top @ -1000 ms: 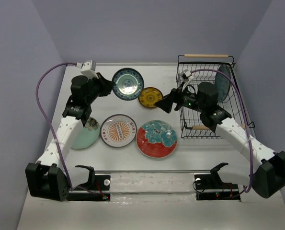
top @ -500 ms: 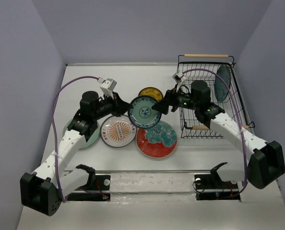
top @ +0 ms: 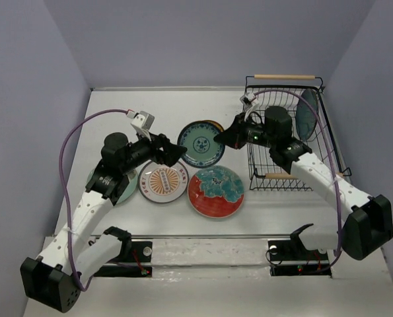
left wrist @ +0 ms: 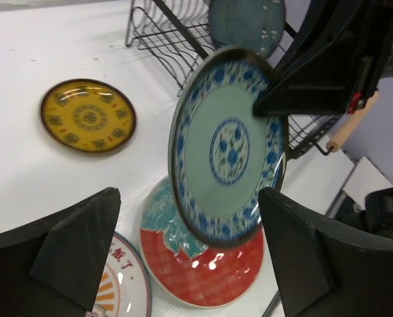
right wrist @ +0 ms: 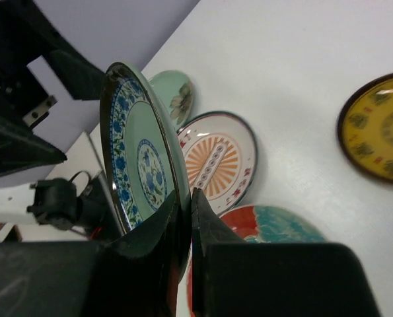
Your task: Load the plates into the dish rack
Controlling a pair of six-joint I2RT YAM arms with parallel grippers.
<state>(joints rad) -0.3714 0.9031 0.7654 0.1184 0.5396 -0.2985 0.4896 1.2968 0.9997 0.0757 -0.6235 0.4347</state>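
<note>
I should swing my right gripper over the rack (top: 328, 142) and down and let go of the plate, because the wires beside the teal one are to its right in the top view.
The small blue-patterned plate (top: 201, 143) is held with its face turned up above the table's middle. My right gripper (top: 220, 139) is shut on its right rim, and the right wrist view shows both fingers (right wrist: 209, 218) pinching that rim. My left gripper (top: 176, 154) stands open just left of the plate, its jaws wide apart and off it. The red plate (top: 215, 191), the white plate with orange centre (top: 162, 183) and the pale mint plate (top: 120, 190) lie flat below. A dark teal plate (top: 308, 113) stands in the dish rack (top: 328, 142).
The yellow-brown plate (left wrist: 87, 115) lies flat behind the held plate, mostly hidden from above. The rack's wooden handles (top: 285, 76) sit at its far and near ends. My left arm crosses over the mint plate. Walls close in the table on three sides.
The left gripper brought the blue-patterned plate from the back to the middle. The right gripper closed on its rim, and the left gripper opened and let go.
</note>
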